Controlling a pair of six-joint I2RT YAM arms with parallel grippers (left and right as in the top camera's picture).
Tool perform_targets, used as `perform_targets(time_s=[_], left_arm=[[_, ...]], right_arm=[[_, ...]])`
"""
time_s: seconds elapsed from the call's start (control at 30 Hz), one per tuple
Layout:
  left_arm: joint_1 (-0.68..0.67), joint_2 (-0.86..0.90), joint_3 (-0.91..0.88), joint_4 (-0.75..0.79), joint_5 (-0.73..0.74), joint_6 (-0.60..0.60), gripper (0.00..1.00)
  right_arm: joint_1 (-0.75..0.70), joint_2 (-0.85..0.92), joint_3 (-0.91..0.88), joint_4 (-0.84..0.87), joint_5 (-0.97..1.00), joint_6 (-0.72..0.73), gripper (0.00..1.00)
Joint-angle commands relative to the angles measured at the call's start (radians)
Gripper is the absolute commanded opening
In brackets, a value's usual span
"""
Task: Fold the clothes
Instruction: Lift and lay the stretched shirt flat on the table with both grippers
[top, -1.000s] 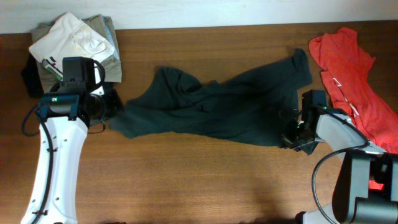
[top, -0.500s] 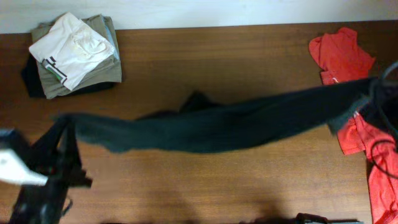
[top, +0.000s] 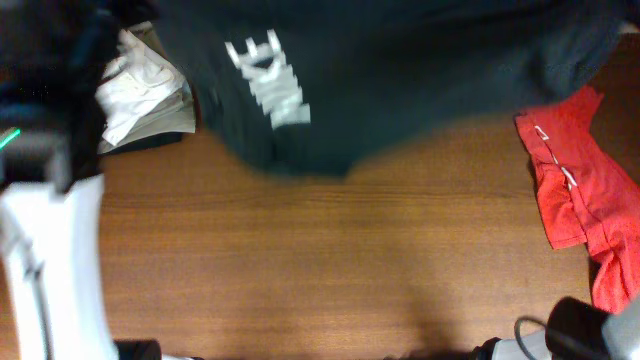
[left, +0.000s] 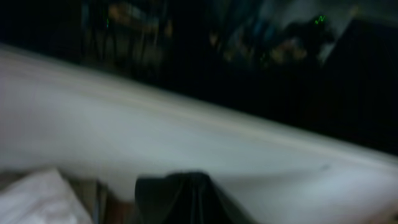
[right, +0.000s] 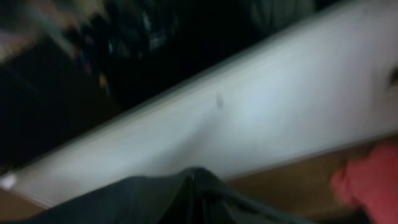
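I will lower my left gripper and draw it back, because the T-shirt (top: 420, 70) still hangs in the air. Then I will release the T-shirt's corner on the shirt's own cloth, to the right of the pile and nearer to me.
The charcoal-black T-shirt (top: 420, 70) hangs in the air, stretched wide across the top of the overhead view, with its white block letters (top: 268, 82) facing the camera. Its lower edge hangs over the table's far half. The left arm (top: 50, 240) rises at the left, and its gripper is lost in blur at the shirt's left end. The right gripper is out of the overhead view. In the left wrist view a peak of black fabric (left: 177, 196) bunches at the jaws. The right wrist view shows the same (right: 199, 193). The fingers themselves show as dark shapes at the bottom of both wrist views.
A folded white and khaki pile (top: 140, 95) lies at the back left. A red-orange shirt (top: 580, 190) lies at the right edge. The brown wooden table (top: 340, 260) fills the front. A white wall (left: 186, 143) stands behind the table.
Both arms have lifted the shirt off the table and swung it up and toward the back. It went from a crumpled heap to a stretched band to a raised sheet showing its letters.
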Motion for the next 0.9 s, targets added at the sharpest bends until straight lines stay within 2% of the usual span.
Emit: perform_targets(time_s=[0.0, 0.07, 0.17, 0.2, 0.27, 0.33, 0.4, 0.47, 0.5, 0.53, 0.57, 0.63, 0.67, 0.7, 0.77, 0.87], left_arm=[[0.005, -0.051, 0.221, -0.171, 0.005, 0.046, 0.00], [0.005, -0.030, 0.192, -0.357, 0.004, 0.068, 0.00], [0.003, 0.103, -0.045, -0.445, 0.113, 0.092, 0.00], [-0.002, 0.177, -0.184, -0.439, 0.176, 0.098, 0.00], [-0.012, 0.280, -0.357, -0.431, 0.196, 0.097, 0.00], [-0.010, 0.305, -0.518, -0.446, 0.193, 0.082, 0.00], [-0.009, 0.242, -0.522, -0.541, 0.138, 0.082, 0.00], [-0.012, 0.117, -0.523, -0.648, 0.079, 0.071, 0.00], [-0.012, 0.064, -0.529, -0.673, 0.051, 0.066, 0.00], [-0.012, -0.021, -0.551, -0.709, 0.018, 0.030, 0.00], [-0.012, -0.089, -0.592, -0.713, 0.018, 0.021, 0.00], [-0.012, -0.185, -0.733, -0.709, 0.031, -0.005, 0.00], [-0.012, -0.206, -0.803, -0.705, 0.047, -0.010, 0.00], [-0.012, -0.229, -0.924, -0.696, 0.069, -0.038, 0.00], [-0.012, -0.305, -1.131, -0.681, 0.071, -0.108, 0.00], [-0.012, -0.487, -1.208, -0.686, 0.071, -0.139, 0.00]], right_arm=[[-0.087, -0.052, 0.166, -0.135, -0.048, -0.032, 0.04], [-0.092, -0.027, 0.141, -0.322, -0.048, -0.140, 0.04], [-0.035, 0.048, -0.040, -0.497, 0.057, -0.271, 0.04], [0.004, 0.061, -0.201, -0.491, 0.081, -0.319, 0.04], [0.048, 0.058, -0.463, -0.429, 0.080, -0.330, 0.04], [0.092, 0.055, -0.796, -0.333, 0.079, -0.344, 0.04], [0.104, 0.050, -0.987, -0.252, 0.080, -0.343, 0.04], [0.097, 0.028, -1.034, -0.238, 0.097, -0.327, 0.04], [0.095, 0.010, -1.034, -0.230, 0.156, -0.283, 0.04], [0.095, -0.029, -1.034, -0.215, 0.300, -0.196, 0.04], [0.095, -0.050, -1.034, -0.211, 0.366, -0.180, 0.04], [0.095, -0.050, -1.049, -0.223, 0.368, -0.180, 0.04], [0.095, -0.050, -1.076, -0.217, 0.397, -0.140, 0.04], [0.087, -0.050, -1.107, -0.214, 0.512, -0.043, 0.04], [0.023, -0.053, -1.122, -0.232, 0.547, -0.005, 0.04], [-0.076, -0.113, -1.122, -0.294, 0.547, -0.002, 0.04]])
